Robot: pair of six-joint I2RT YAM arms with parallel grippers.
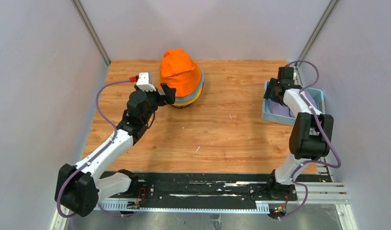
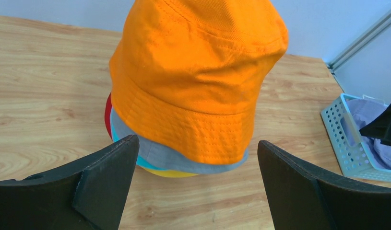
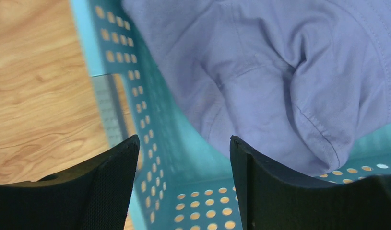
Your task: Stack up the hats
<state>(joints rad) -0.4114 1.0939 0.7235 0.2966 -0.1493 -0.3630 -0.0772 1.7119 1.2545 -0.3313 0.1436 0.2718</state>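
My right gripper will next move down into the basket (image 3: 159, 158) onto the lavender hat's near folded edge (image 3: 220, 125) below it, because the bare bottom of the basket beside that edge leaves room for my fingers.
The orange hat (image 1: 180, 72) tops a stack at the table's back centre. In the left wrist view the orange hat (image 2: 198, 76) covers the grey brim (image 2: 174, 160), with teal (image 2: 143, 162), yellow (image 2: 171, 173) and red (image 2: 108, 117) edges below. My left gripper (image 1: 167, 92) is open and empty just left of the stack, which is straight ahead in its wrist view (image 2: 195, 158). The lavender hat (image 3: 275, 72) lies crumpled in the light blue basket (image 3: 159, 158). My right gripper (image 3: 183, 148) is open and empty, above the basket's left side (image 1: 275, 91).
The basket (image 1: 275, 116) stands at the table's right edge and shows in the left wrist view (image 2: 347, 153). Pale walls close in on three sides, with metal posts at the back corners. The black rail runs along the near edge.
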